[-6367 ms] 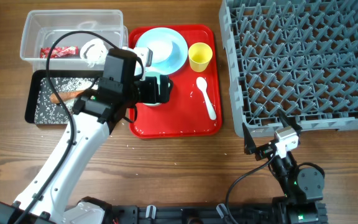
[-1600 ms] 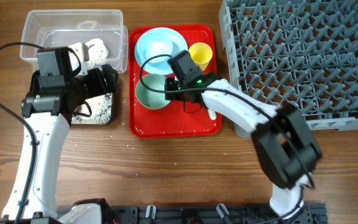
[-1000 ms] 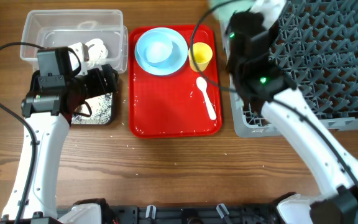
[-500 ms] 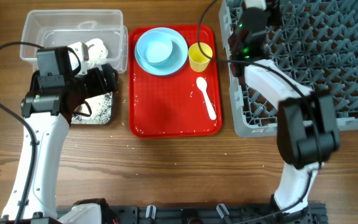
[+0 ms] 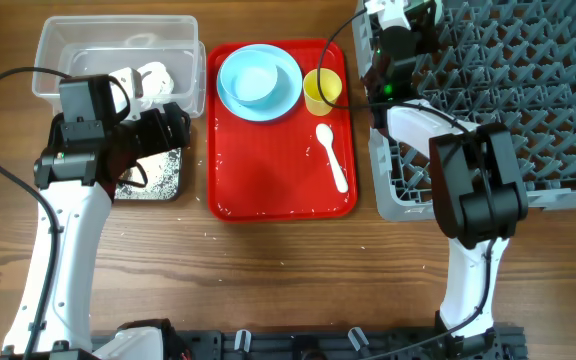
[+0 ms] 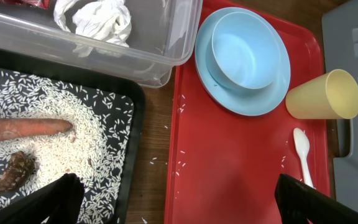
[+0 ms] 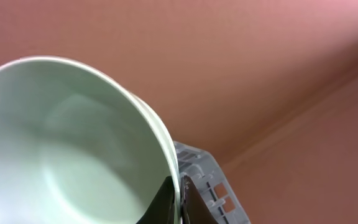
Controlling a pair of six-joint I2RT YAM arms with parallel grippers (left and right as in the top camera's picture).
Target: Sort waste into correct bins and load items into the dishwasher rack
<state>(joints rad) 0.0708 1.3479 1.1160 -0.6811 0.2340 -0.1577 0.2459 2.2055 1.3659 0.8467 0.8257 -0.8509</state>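
Note:
The raised bowl in my right gripper comes down among the wires in the rack's far corner nearest the tray next and is released, since the wires lie below it.
My right gripper [image 7: 179, 200] is shut on the rim of the pale whitish-green bowl [image 7: 61, 143], which is tilted up with a corner of the dishwasher rack [image 7: 207, 180] just behind it. From overhead that arm reaches to the far left corner of the rack [image 5: 488, 100]. My left gripper [image 6: 182, 205] hangs open and empty over the gap between the black bin [image 6: 132, 143] and the red tray [image 6: 229, 180]. A light-blue bowl [image 6: 249, 51] sits on the light-blue plate [image 6: 229, 96]. The yellow cup [image 6: 324, 94] and white spoon [image 6: 302, 155] lie on the tray.
The clear tub [image 5: 118, 45] holds a crumpled tissue [image 6: 94, 17]. In the black bin lie a carrot piece [image 6: 23, 129], a brown scrap [image 6: 16, 171] and rice grains [image 6: 73, 112]. A few grains are scattered on the tray and the wooden table [image 5: 288, 270].
My right arm has carried the pale green bowl from the red tray to the rack's far left corner. The left arm has moved to the left.

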